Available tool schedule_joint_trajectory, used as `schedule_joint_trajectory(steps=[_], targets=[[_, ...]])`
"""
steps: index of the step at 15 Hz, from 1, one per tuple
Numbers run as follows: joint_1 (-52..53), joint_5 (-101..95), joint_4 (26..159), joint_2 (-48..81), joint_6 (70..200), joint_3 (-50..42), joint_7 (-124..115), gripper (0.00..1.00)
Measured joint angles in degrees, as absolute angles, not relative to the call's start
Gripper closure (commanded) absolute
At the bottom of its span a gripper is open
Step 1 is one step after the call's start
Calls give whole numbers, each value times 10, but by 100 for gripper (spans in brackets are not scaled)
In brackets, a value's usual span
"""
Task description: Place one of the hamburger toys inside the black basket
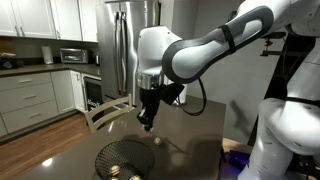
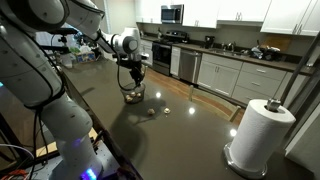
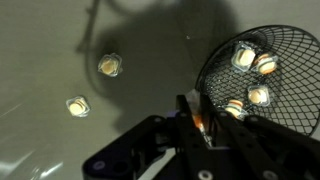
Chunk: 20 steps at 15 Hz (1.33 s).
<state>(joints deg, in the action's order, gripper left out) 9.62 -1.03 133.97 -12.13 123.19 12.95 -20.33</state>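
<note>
The hamburger toy hangs at the rim of the basket, so my gripper will next move toward the right in the wrist view, over the open middle of the basket, to release it.
The black basket (image 3: 290, 45) is a round wire-mesh bucket at the upper right of the wrist view, with several hamburger toys (image 3: 258, 96) inside. It also shows in both exterior views (image 1: 108, 158) (image 2: 132, 97). My gripper (image 3: 200, 122) hangs just above the basket's near rim. Its fingers are close together on a small tan-orange hamburger toy (image 3: 203, 120), which is mostly hidden between them. Two more hamburger toys (image 3: 109, 66) (image 3: 77, 105) lie on the table beside the basket. In the exterior views the gripper (image 1: 148, 122) (image 2: 135, 80) points straight down.
The dark table (image 2: 190, 135) carries a paper towel roll (image 2: 260, 130) on a stand near one end. A chair back (image 1: 105, 115) stands at the table's far edge. Kitchen cabinets and a fridge (image 1: 125, 40) stand behind.
</note>
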Motion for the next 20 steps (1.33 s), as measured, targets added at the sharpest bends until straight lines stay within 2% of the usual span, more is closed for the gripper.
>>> schedule_joint_trajectory(steps=[20], targets=[[156,1,1272,-51,1218,160,11,96]])
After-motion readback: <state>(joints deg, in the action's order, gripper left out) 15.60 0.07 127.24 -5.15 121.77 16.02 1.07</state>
